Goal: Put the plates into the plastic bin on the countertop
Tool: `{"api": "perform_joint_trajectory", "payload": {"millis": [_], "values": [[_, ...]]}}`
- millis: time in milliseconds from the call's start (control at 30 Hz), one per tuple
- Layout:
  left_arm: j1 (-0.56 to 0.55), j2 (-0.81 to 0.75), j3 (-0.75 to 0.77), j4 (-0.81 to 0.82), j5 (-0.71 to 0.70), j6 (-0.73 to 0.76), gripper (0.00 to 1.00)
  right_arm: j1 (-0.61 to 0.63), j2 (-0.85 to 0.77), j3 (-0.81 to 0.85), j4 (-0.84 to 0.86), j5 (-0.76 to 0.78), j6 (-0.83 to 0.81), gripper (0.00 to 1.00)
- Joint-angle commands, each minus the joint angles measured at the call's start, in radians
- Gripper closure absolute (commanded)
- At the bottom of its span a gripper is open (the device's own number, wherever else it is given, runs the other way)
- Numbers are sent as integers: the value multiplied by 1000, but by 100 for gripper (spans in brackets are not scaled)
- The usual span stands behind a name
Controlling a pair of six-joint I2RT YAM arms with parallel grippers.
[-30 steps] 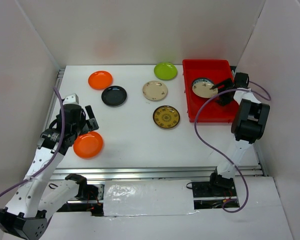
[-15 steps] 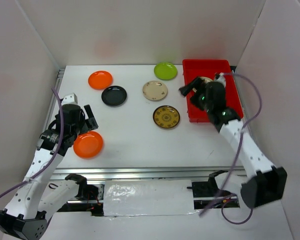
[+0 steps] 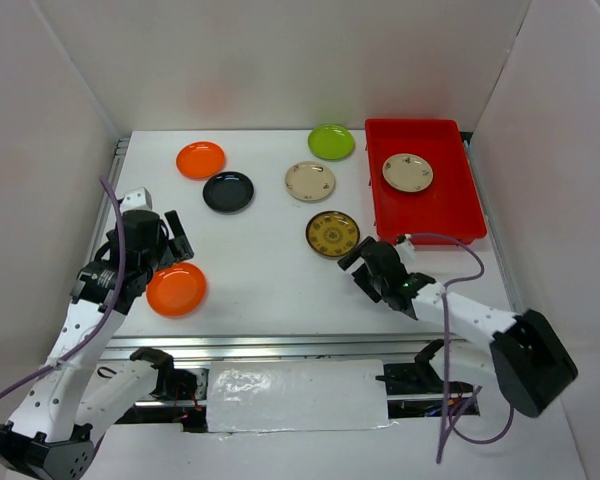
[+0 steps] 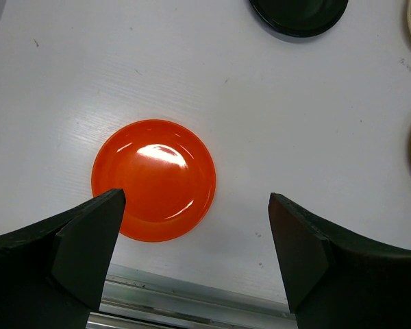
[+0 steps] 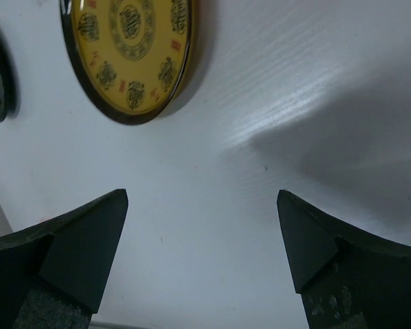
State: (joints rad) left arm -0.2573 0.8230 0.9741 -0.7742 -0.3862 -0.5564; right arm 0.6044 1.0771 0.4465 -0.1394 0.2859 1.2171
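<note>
I need to move my right gripper down and outward, onto the rim of the patterned plate (image 3: 332,233) on the bin's side.
A cream plate (image 3: 407,172) lies in the red plastic bin (image 3: 450,215) at the back right. On the white countertop (image 3: 260,270) lie an orange plate (image 3: 176,288) (image 4: 153,180), a second orange plate (image 3: 200,159), a black plate (image 3: 228,191), a cream plate (image 3: 310,181), a lime green plate (image 3: 331,141) and a brown-gold patterned plate (image 3: 332,233) (image 5: 127,55). My left gripper (image 3: 170,248) (image 4: 196,205) hangs open just above the near orange plate. My right gripper (image 3: 360,268) (image 5: 202,202) is open, empty, just short of the patterned plate.
White walls close in the back and both sides. A metal rail (image 3: 310,346) runs along the near edge of the countertop. Purple cables loop off both arms, the right one (image 3: 450,300) near the bin's front corner.
The right arm let go of the cream plate in the bin, swung out and down to the left, and now sits low beside the brown-gold plate. The left arm barely moved.
</note>
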Motion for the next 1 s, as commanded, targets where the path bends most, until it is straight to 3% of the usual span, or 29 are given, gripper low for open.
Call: {"api": "perform_joint_trajectory", "payload": {"millis": [0,200,367,500,533,600,700,967], "values": [[3,-13,0,29,10,1,1,-60,146,50,217,-28,48,3],[3,-10,-2,39,33,13,1,-138,406,156,282,-122,33,9],[1,-15,-2,39,38,15,1,-147,538,245,264,-134,71,21],[3,-27,-5,41,36,15,1,-146,567,248,265,-122,90,53],[1,-27,-5,39,33,15,1,-140,561,244,265,-117,107,71],[1,-28,-2,39,33,13,1,-138,544,233,261,-111,119,93],[1,-33,-3,38,30,15,1,-121,524,238,247,-96,119,100],[3,-42,-5,38,26,10,1,-58,279,287,158,-50,79,100]]}}
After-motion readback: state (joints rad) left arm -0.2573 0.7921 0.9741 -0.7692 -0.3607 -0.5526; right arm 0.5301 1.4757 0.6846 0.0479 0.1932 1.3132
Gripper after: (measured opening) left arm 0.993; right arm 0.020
